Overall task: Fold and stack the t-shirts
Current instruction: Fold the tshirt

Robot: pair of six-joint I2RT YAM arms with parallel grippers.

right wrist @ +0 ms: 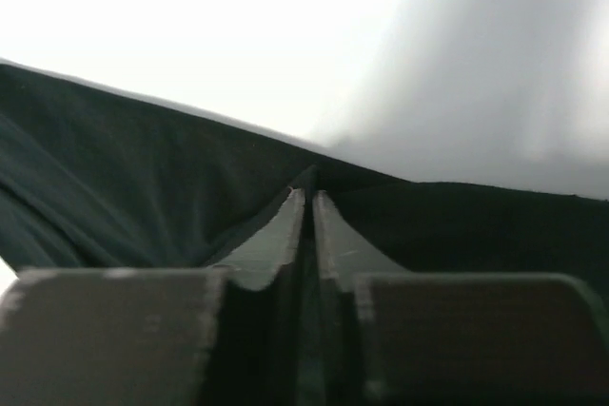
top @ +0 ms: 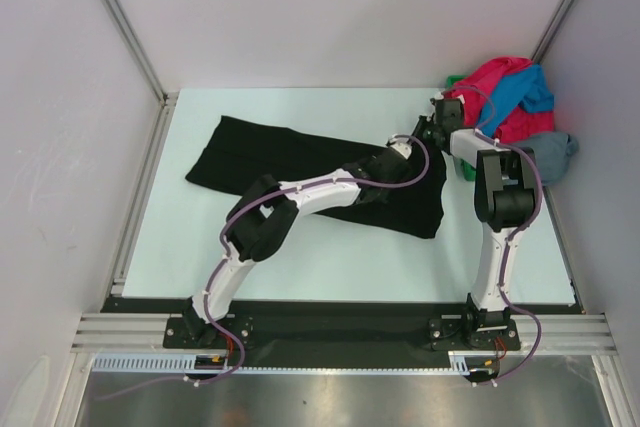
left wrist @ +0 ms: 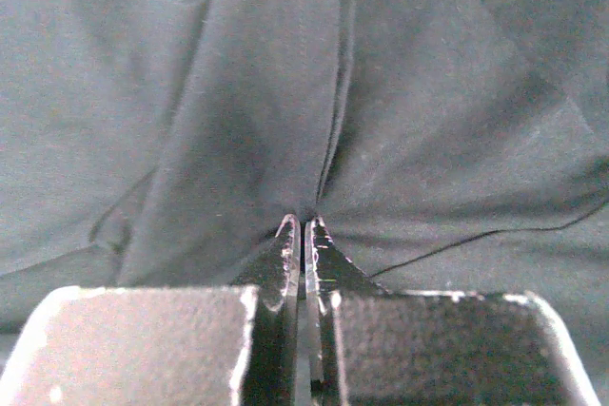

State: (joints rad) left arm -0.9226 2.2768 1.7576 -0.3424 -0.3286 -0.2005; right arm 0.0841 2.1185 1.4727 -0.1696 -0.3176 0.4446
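My right gripper draws the pinched far edge back over the black t-shirt toward its near side (top: 421, 219) next and opens, since the cloth lies spread there.
The black t-shirt (top: 270, 152) lies spread across the pale table, running from back left to front right. My left gripper (top: 415, 139) reaches across it and is shut on a pucker of the black cloth (left wrist: 190, 92); the fingertips (left wrist: 287, 231) meet where the folds converge. My right gripper (top: 436, 119) is close beside it at the shirt's far right edge. It is shut on the black cloth's edge (right wrist: 114, 178), lifted into a ridge. The red-pink t-shirt (top: 495, 82), blue t-shirt (top: 527, 92) and grey t-shirt (top: 555, 152) lie crumpled in the back right corner.
White walls enclose the table (top: 330, 257) on the left, back and right. A small green thing (top: 455, 79) shows behind the pile. The two grippers are a few centimetres apart. The right arm's elbow (top: 500, 197) stands just in front of the pile.
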